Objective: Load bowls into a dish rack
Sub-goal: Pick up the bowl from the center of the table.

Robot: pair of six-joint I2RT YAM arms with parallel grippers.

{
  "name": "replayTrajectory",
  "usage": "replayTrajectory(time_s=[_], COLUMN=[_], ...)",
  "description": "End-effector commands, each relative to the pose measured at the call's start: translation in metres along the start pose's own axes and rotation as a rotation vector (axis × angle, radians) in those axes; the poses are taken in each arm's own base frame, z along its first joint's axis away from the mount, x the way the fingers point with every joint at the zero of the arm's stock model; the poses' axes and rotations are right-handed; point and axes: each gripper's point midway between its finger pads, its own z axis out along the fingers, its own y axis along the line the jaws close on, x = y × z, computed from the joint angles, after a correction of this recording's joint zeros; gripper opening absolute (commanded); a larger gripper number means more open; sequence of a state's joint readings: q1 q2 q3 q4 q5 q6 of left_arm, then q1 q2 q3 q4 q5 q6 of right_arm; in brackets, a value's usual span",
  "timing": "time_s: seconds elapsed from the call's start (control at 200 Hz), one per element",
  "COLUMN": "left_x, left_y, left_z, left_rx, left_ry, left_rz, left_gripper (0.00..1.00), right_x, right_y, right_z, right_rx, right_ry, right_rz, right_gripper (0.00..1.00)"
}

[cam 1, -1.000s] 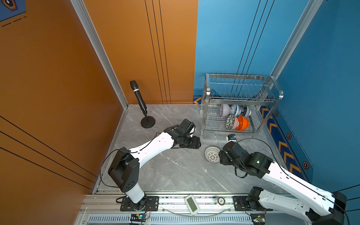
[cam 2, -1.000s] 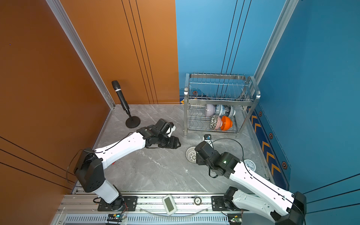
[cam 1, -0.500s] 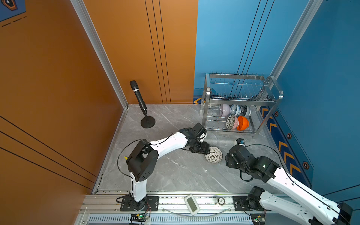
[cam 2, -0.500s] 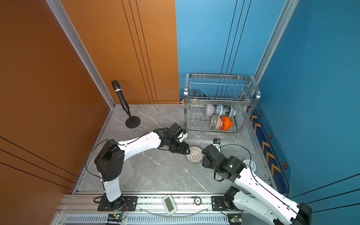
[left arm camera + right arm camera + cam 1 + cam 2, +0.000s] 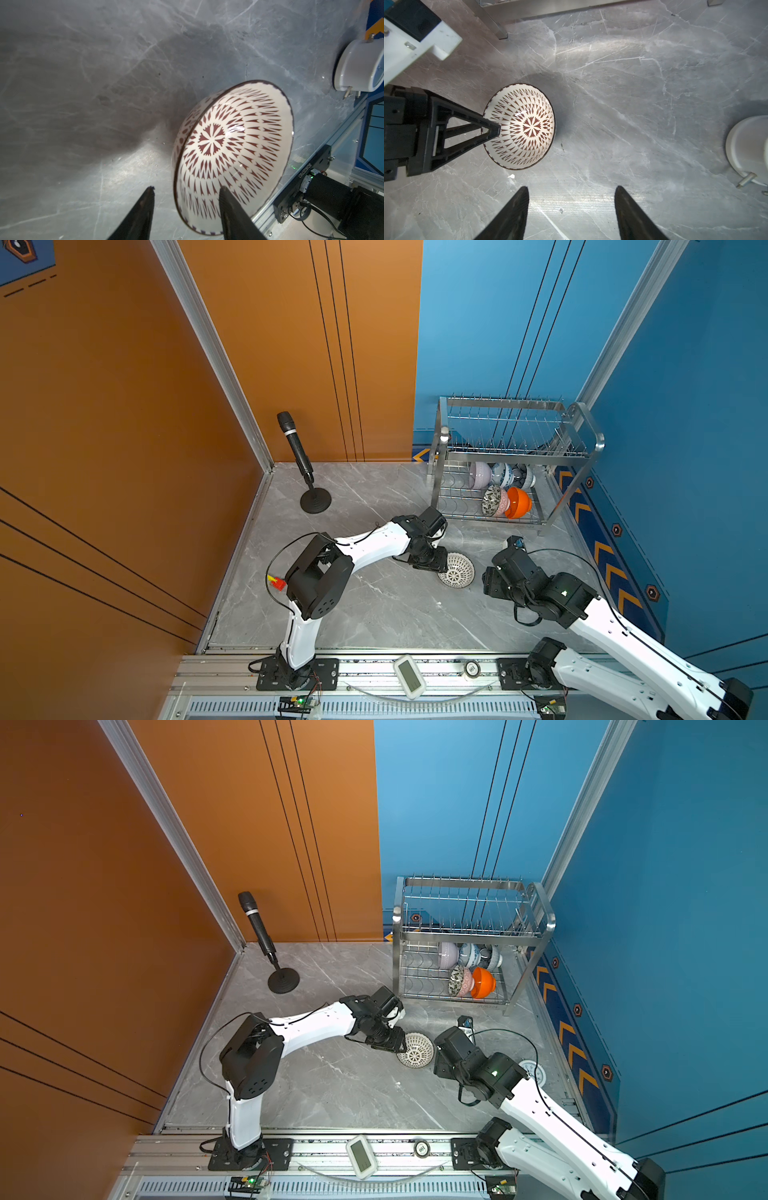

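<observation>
My right gripper moves down and across onto the bowl's free rim [image 5: 473, 572] [image 5: 552, 143] below it next, toward the left gripper, which is on the opposite edge.
A white lattice-patterned bowl [image 5: 457, 571] [image 5: 415, 1050] sits upright on the grey floor in front of the dish rack [image 5: 515, 448]. My left gripper [image 5: 187, 189] [image 5: 440, 566] straddles the bowl's near rim. One finger [image 5: 226, 199] is inside the bowl [image 5: 234, 143] and the other is outside, with a gap still showing by the rim. The rack's lower tier holds lilac [image 5: 478, 475], blue floral [image 5: 501, 475], dark blue [image 5: 524, 477], leaf-patterned [image 5: 493, 499] and orange [image 5: 518, 502] bowls. My right gripper [image 5: 571, 190] is open over bare floor, a short way from the lattice bowl [image 5: 519, 126].
A black microphone on a round stand [image 5: 305, 472] stands at the back left. A white round device [image 5: 532, 1072] [image 5: 747, 149] lies on the floor right of the bowl. A rack leg [image 5: 492, 22] stands close behind the bowl. A timer [image 5: 409, 676] lies on the front rail.
My left arm swung right to the lattice bowl, set its fingers over the rim, and the fingers narrowed. My right arm drew back to the right, away from the bowl.
</observation>
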State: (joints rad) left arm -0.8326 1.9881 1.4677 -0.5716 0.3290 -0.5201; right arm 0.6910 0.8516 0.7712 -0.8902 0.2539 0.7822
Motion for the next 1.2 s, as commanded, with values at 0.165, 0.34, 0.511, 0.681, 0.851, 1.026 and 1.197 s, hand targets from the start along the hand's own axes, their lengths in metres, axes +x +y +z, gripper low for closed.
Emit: replayTrajectory(time_s=[0.165, 0.34, 0.511, 0.681, 0.851, 1.026, 1.197], left_x=[-0.004, -0.005, -0.008, -0.011, -0.015, -0.016, -0.014], left_y=[0.009, 0.011, 0.009, 0.0, -0.013, -0.021, -0.027], left_z=[0.014, 0.015, 0.009, 0.0, -0.011, -0.023, -0.03], left_rx=[-0.03, -0.029, -0.02, 0.021, 0.102, 0.174, 0.224], left_ry=[0.028, 0.03, 0.018, 0.006, -0.018, -0.037, -0.043], left_rz=[-0.013, -0.017, -0.015, -0.003, 0.009, 0.024, 0.046], left_gripper=[0.3, 0.06, 0.0, 0.0, 0.0, 0.0, 0.0], right_x=[-0.005, -0.009, -0.017, -0.016, -0.012, -0.013, -0.012], right_y=[0.008, 0.016, 0.03, 0.041, 0.043, 0.043, 0.047], right_z=[0.006, 0.012, 0.016, 0.026, 0.039, 0.048, 0.055], right_rx=[-0.004, -0.007, -0.027, -0.025, -0.021, -0.03, -0.039], right_ry=[0.024, 0.039, 0.05, 0.101, 0.141, 0.16, 0.181], right_rz=[-0.021, -0.046, -0.077, -0.117, -0.117, -0.093, -0.089], right_gripper=[0.66, 0.67, 0.66, 0.61, 0.43, 0.43, 0.42])
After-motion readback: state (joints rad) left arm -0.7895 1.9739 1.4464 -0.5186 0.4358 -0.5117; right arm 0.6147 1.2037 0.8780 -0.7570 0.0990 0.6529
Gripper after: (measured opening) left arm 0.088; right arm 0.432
